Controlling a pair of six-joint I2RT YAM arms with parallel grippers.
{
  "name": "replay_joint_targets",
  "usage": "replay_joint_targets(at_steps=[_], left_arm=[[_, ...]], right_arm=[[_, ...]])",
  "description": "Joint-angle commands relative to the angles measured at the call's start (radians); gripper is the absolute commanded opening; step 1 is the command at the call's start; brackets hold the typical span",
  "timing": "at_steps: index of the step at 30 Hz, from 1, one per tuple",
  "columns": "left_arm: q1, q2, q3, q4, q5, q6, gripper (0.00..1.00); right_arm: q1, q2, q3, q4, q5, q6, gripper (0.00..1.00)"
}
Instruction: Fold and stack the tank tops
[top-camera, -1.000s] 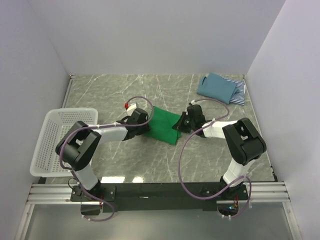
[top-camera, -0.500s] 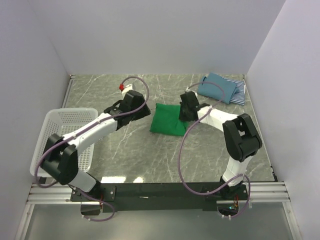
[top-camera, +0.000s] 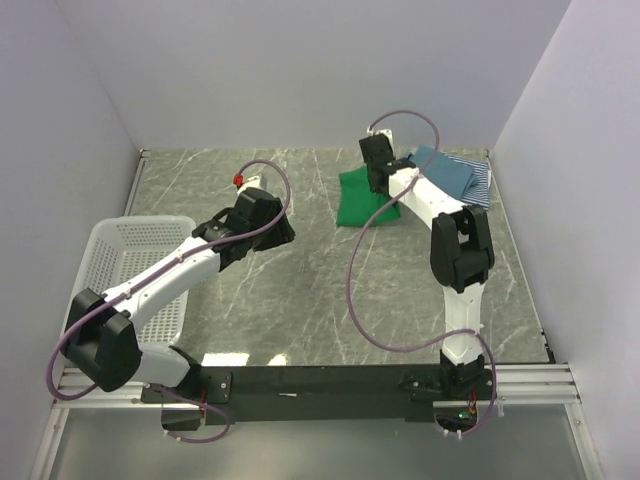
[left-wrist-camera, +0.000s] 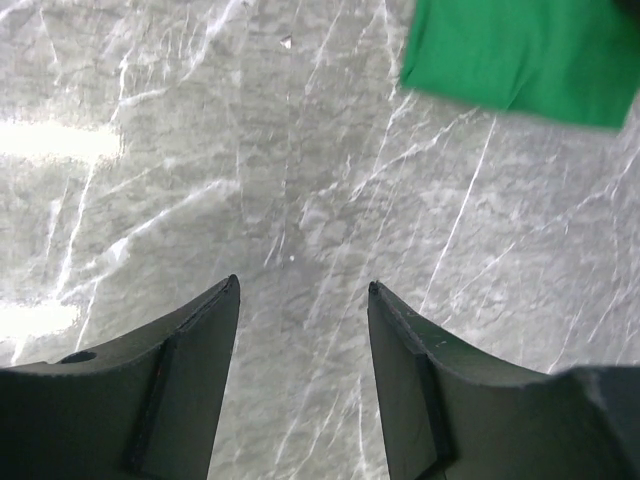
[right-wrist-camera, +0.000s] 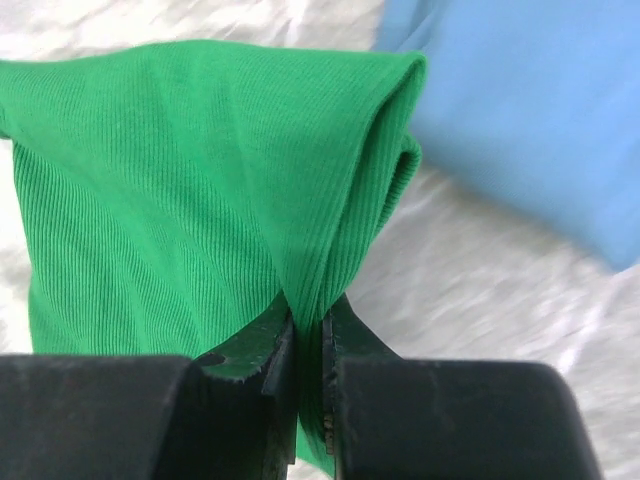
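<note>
The folded stack has the teal-blue tank top (top-camera: 446, 173) (right-wrist-camera: 545, 105) uppermost, so my right gripper must next rise outward with the hanging green fold and cross over that tank top.
The folded green tank top (top-camera: 366, 201) hangs from my right gripper (top-camera: 378, 180), which is shut on its edge, lifted toward the back right of the table. In the right wrist view the green fabric (right-wrist-camera: 200, 180) is pinched between the jaws of my right gripper (right-wrist-camera: 309, 325). The folded teal-blue tank top (top-camera: 440, 172) lies on the navy-and-white striped top (top-camera: 480, 186) in the back right corner; the teal-blue one shows in the right wrist view (right-wrist-camera: 520, 100). My left gripper (top-camera: 281, 231) is open and empty over bare table, left of the green top (left-wrist-camera: 520, 55).
A white plastic mesh basket (top-camera: 120, 280) stands at the left edge of the grey marble table (top-camera: 330, 300). White walls close in the back and both sides.
My right gripper has carried the green tank top from the table's middle up toward the back right, near the teal-blue top. My left gripper let go of it and rose almost straight up.
</note>
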Motion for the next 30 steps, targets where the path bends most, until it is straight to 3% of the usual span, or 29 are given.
replay_joint_targets(at_steps=[1, 6, 11, 22, 30], left_arm=[[0.004, -0.046, 0.013, -0.021, 0.028, 0.045, 0.59], [0.01, -0.018, 0.083, -0.07, 0.057, 0.088, 0.59], [0.033, 0.017, 0.117, -0.089, 0.077, 0.125, 0.59], [0.08, 0.109, 0.177, -0.086, 0.158, 0.157, 0.58], [0.086, 0.172, 0.205, -0.083, 0.198, 0.164, 0.57]], right_arm=[[-0.034, 0.045, 0.156, -0.046, 0.111, -0.147, 0.0], [-0.071, 0.162, 0.388, -0.124, 0.118, -0.205, 0.0], [-0.1, 0.227, 0.515, -0.14, 0.137, -0.269, 0.0], [-0.131, 0.253, 0.646, -0.123, 0.156, -0.362, 0.0], [-0.204, 0.221, 0.577, -0.102, 0.101, -0.328, 0.0]])
